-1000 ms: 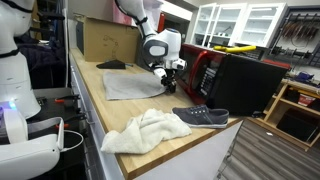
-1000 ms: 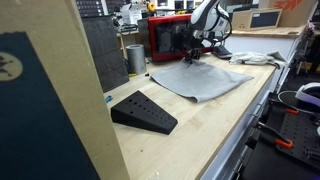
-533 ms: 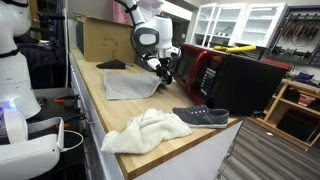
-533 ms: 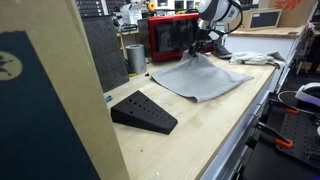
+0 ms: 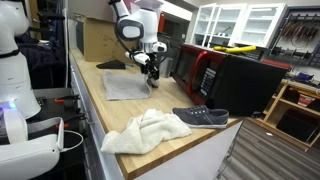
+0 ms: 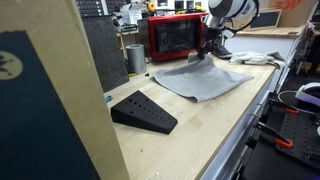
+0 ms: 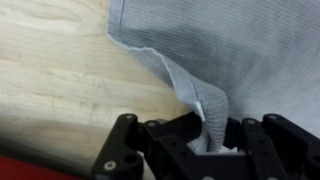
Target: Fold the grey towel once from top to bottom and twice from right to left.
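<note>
My gripper carries the towel's pinched corner back toward the towel's near edge (image 5: 107, 92) next and releases it there, because the towel's near half still lies flat and uncovered.
The grey towel (image 5: 128, 86) lies spread on the wooden bench; it also shows in the other exterior view (image 6: 200, 78) and fills the wrist view (image 7: 240, 50). My gripper (image 5: 152, 72) is shut on the towel's edge and holds that edge lifted above the bench, so the cloth rises in a fold toward the jaws (image 7: 210, 135). In an exterior view the gripper (image 6: 204, 53) hangs over the towel's far side with the cloth pulled up under it.
A white towel (image 5: 146, 131) and a dark shoe (image 5: 201, 116) lie near the bench's front end. A red-and-black appliance (image 5: 215, 72) stands beside the towel. A black wedge (image 6: 143, 111) and a metal cup (image 6: 135, 57) also sit on the bench, with a cardboard box (image 5: 104, 40) behind.
My gripper has moved across the towel away from the red appliance, carrying the held edge with it and lifting the cloth higher.
</note>
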